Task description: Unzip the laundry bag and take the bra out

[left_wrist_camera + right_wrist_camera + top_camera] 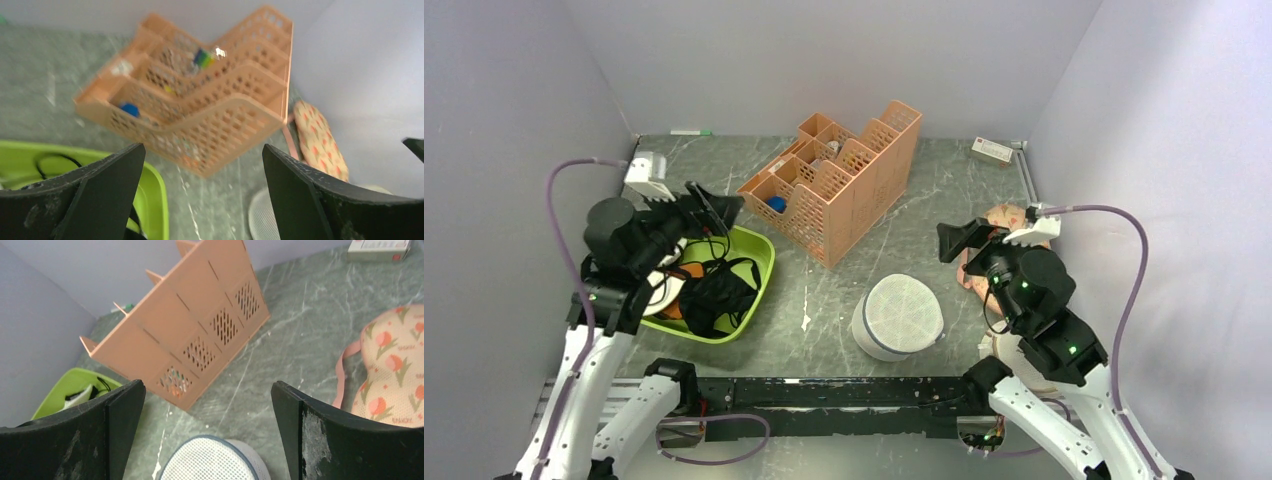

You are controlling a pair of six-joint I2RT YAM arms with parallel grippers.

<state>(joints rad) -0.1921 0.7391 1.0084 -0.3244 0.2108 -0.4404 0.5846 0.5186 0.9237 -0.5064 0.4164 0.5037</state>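
The closed lid's zip seam facing the tub is below my left gripper, to its right in the top view. My left gripper should move across and down onto the zip seam next.
The round white mesh laundry bag (898,316) stands upright near the table's front centre, lid up and closed. Its lid shows at the bottom of the right wrist view (210,462), and its edge shows in the left wrist view (261,217). The red bra is hidden. My left gripper (709,207) is open and empty, raised above the green tub, well left of the bag. My right gripper (959,240) is open and empty, raised to the right of and behind the bag.
A green tub (757,262) at the left holds black and white garments. An orange slotted organizer (839,180) stands behind the bag. A cream cloth with pink flowers (1002,218) lies at the right. A small box (991,150) sits at the back right.
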